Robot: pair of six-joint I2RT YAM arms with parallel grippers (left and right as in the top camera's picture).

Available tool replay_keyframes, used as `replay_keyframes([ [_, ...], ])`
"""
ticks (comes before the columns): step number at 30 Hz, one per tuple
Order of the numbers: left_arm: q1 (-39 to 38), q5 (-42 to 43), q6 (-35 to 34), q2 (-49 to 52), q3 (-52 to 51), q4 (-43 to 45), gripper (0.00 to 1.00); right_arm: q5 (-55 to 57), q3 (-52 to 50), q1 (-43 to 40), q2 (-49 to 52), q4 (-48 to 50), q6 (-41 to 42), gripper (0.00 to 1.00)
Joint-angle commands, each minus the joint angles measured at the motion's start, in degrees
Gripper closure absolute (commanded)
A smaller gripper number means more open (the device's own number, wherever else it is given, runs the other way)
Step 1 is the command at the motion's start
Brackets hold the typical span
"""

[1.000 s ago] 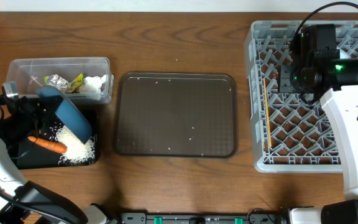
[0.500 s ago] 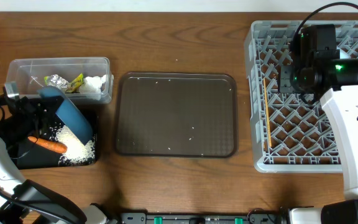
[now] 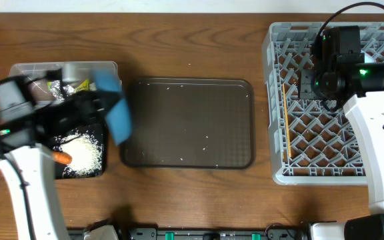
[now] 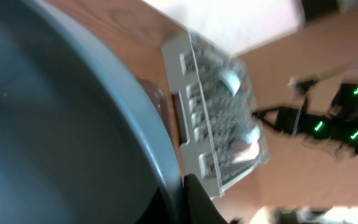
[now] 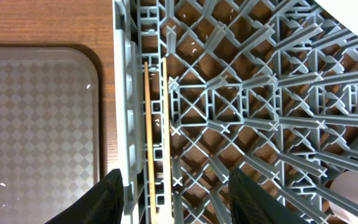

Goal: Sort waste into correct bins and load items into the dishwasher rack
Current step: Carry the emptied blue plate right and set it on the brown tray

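Note:
The serving tray's open middle is below the left gripper, to its right in the overhead view, so the robot needs to swing the left gripper there, level the bowl (image 3: 114, 107), lower it and release it.
My left gripper (image 3: 102, 107) is shut on the rim of the dark-blue bowl (image 3: 114, 107) and holds it, blurred, above the gap between the clear tub (image 3: 25, 69) and the brown serving tray. In the left wrist view the bowl (image 4: 55, 124) fills the left half of the frame, with my finger (image 4: 184, 202) against its rim. The tub holds the foil ball (image 3: 62, 87) and the yellow-green wrapper (image 3: 82, 85). The black tray (image 3: 79, 175) holds rice (image 3: 85, 150) and the carrot (image 3: 62, 159). My right gripper (image 5: 179, 199) is open and empty over the grey rack (image 3: 332, 175), beside the chopsticks (image 5: 154, 124).
The dark-brown serving tray (image 3: 192, 123) lies mid-table with a few rice grains on it. The rack (image 5: 260, 93) fills the right side, and the chopsticks (image 3: 287, 120) lie along its left wall. A pale rounded shape (image 5: 356, 186) shows at the lower right of the right wrist view.
My left arm has swung up and to the right, carrying the bowl from over the black tray to the serving tray's left edge. The right arm has not moved.

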Motion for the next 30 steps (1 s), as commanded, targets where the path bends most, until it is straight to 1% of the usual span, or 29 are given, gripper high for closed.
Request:
replay_keyframes([
  [1, -10.82, -12.22, -10.32, 0.13, 0.11, 5.14, 0.94, 0.74, -0.09, -0.31, 0.37, 0.24, 1.11, 0.51],
  [4, -21.29, -18.49, -14.12, 1.70, 0.11, 11.06, 0.94, 0.74, -0.09, -0.31, 0.37, 0.02, 1.11, 0.52],
  [6, -27.26, -24.33, -15.50, 3.34, 0.11, 13.44, 0.94, 0.74, -0.09, -0.31, 0.37, -0.31, 1.11, 0.52],
  [9, -35.65, -35.15, -15.45, 7.10, 0.11, 15.32, 0.94, 0.74, -0.09, -0.31, 0.37, -0.98, 1.11, 0.52],
  [12, -41.55, -44.70, -15.41, 11.85, 0.11, 16.20, 0.94, 0.74, -0.09, -0.31, 0.37, -1.38, 1.11, 0.52],
  [14, -44.22, -46.27, -15.37, 15.17, 0.11, 17.53, 0.94, 0.74, -0.09, -0.31, 0.37, -1.42, 1.11, 0.52],
  [19, -49.05, -46.23, -14.97, 22.99, 0.11, 22.69, 0.94, 0.72, -0.09, -0.31, 0.37, -1.81, 1.11, 0.50],
  [25, -52.96, -46.23, -14.99, 27.85, 0.11, 27.61, 0.93, 0.55, -0.09, -0.31, 0.37, -2.05, 1.11, 0.50],
  [26, -53.35, -46.23, -14.99, 27.87, 0.11, 27.76, 0.90, 0.55, -0.09, -0.31, 0.37, -2.05, 1.11, 0.49],
  [27, -53.77, -46.21, -14.99, 27.80, 0.13, 27.96, 0.83, 0.55, -0.09, -0.31, 0.37, -2.03, 1.11, 0.49],
  [28, -53.92, -46.21, -14.97, 27.58, 0.26, 27.91, 0.73, 0.55, -0.09, -0.31, 0.37, -2.01, 1.11, 0.48],
  [29, -53.90, -46.23, -14.95, 27.30, 0.50, 27.63, 0.68, 0.55, -0.09, -0.31, 0.37, -1.97, 1.09, 0.46],
  [30, -53.62, -46.21, -14.69, 26.88, 0.81, 27.17, 0.61, 0.52, -0.09, -0.31, 0.37, -1.77, 1.09, 0.45],
])
